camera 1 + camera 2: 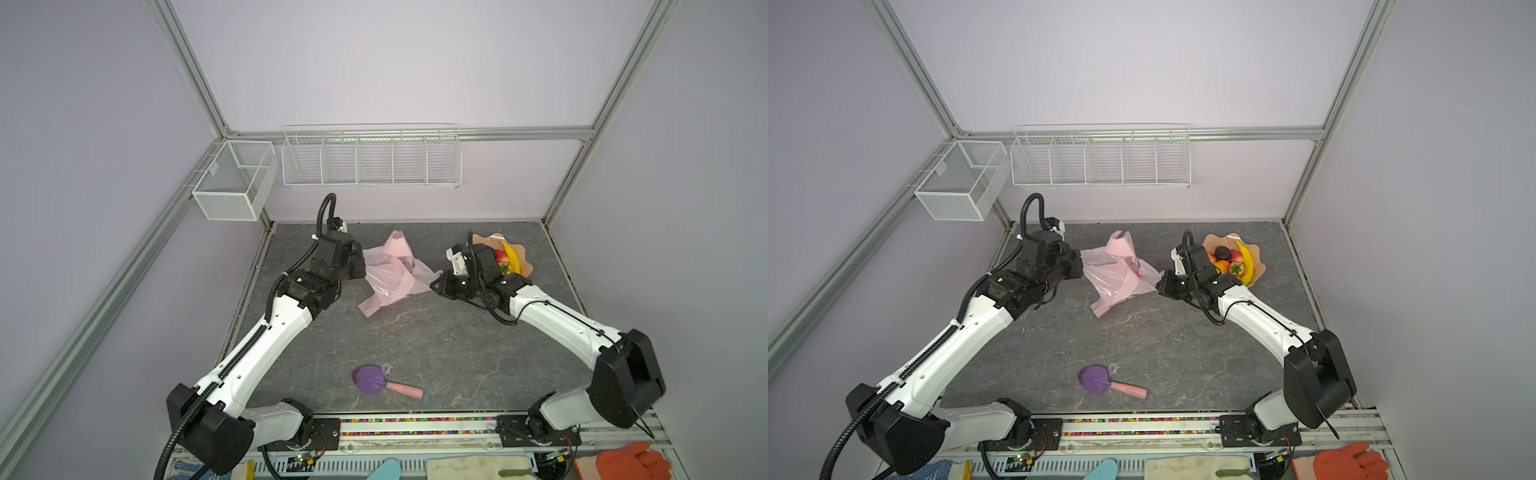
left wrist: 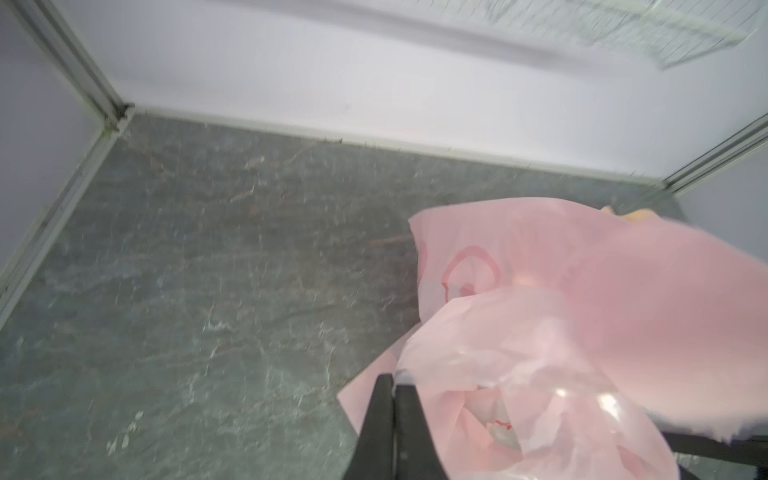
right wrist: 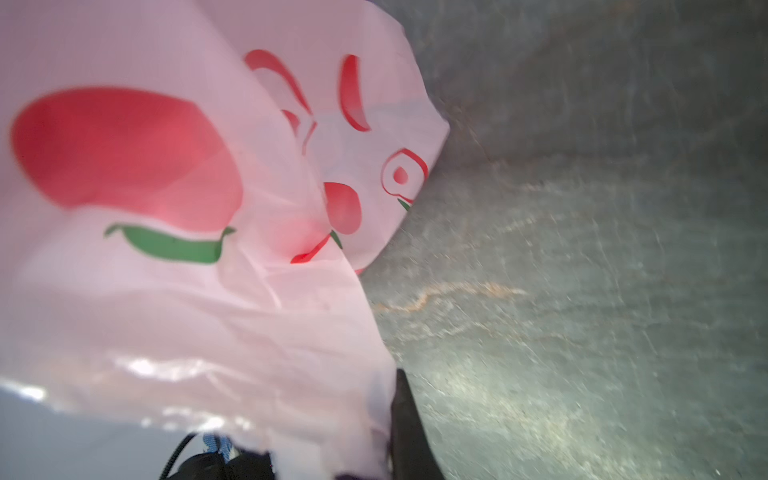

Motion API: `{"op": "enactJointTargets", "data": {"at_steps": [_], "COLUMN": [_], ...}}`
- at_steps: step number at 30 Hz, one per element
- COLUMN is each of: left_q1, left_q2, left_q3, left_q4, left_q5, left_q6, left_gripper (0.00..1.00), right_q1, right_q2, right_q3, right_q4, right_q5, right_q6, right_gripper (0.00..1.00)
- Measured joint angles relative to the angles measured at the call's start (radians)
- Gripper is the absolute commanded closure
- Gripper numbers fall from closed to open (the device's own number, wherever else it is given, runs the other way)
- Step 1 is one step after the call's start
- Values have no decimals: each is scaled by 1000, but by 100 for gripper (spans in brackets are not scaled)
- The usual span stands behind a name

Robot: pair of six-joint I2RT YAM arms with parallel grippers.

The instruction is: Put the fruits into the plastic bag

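Note:
My right gripper holds the bag's edge above the tabletop point(image 1: 429, 306) point(image 3: 456, 388) beside the bag. Next it will lift the edge, then let it go while still raised well above that spot.
The plastic bag point(image 1: 395, 274) point(image 1: 1117, 274) is held crumpled in the air above the grey table's back middle, stretched between my two grippers. My left gripper point(image 1: 360, 270) point(image 1: 1077, 268) point(image 2: 392, 380) is shut on the plastic bag's point(image 2: 582, 311) left edge, with film pinched between its tips. My right gripper point(image 1: 434, 284) point(image 1: 1158, 284) point(image 3: 392, 386) is shut on the bag's point(image 3: 166, 291) right edge; one finger is hidden under the film. The fruits sit in a peach bowl point(image 1: 1214, 240) behind the right wrist: a banana point(image 1: 1246, 259) point(image 1: 512, 255), a dark ball point(image 1: 1222, 252), an orange point(image 1: 1222, 266) and a strawberry point(image 1: 1236, 268).
A purple round-headed tool point(image 1: 372, 380) point(image 1: 1096, 379) with a pink handle lies near the front middle. A wire rack point(image 1: 370, 158) and a mesh box point(image 1: 232, 183) hang on the back walls. An orange glove point(image 1: 623, 461) lies past the front rail.

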Motion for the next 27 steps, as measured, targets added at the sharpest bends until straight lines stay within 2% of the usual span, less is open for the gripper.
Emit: {"op": "enactJointTargets", "data": {"at_steps": [2, 3, 5, 7, 9, 10, 11, 14, 15, 16, 18, 21, 23, 27], "left_q1": [4, 6, 6, -11, -43, -63, -80, -82, -55, -24, 26, 56, 60, 59], "left_q2": [29, 77, 220, 389, 473, 439, 366, 62, 7, -4, 63, 186, 188, 106], "left_q3": [80, 178, 454, 808, 1041, 1019, 909, 359, 235, 173, 193, 359, 418, 457], "left_q4": [9, -10, -21, -42, -76, -64, -39, 75, 67, 40, -27, -88, -91, -96], "left_q5": [22, 38, 67, 80, 91, 97, 100, 127, 132, 127, 110, 61, 31, -19], "left_q6": [9, 21, 54, 98, 115, 117, 108, 32, 6, -6, 1, 43, 70, 116], "left_gripper": [100, 100, 100, 100, 100, 100, 100, 100, 100, 100, 100, 100, 100, 100], "right_q1": [-11, -24, -50, -68, -72, -69, -65, -52, -50, -50, -51, -64, -88, -142], "right_q2": [28, 75, 205, 341, 356, 289, 211, -47, -84, -82, 2, 154, 166, 85], "right_q3": [94, 197, 474, 819, 965, 916, 821, 430, 325, 255, 201, 246, 255, 235], "right_q4": [-12, -46, -102, -142, -118, -80, -45, 37, 50, 51, 3, -101, -122, -110], "right_q5": [-16, -31, -57, -65, -63, -63, -63, -86, -98, -106, -107, -102, -100, -88], "right_q6": [-9, -20, -51, -95, -127, -132, -127, -95, -84, -78, -80, -95, -94, -77], "right_gripper": [93, 93, 93, 93, 93, 93, 93, 93, 93, 93, 93, 93, 93, 93]}}
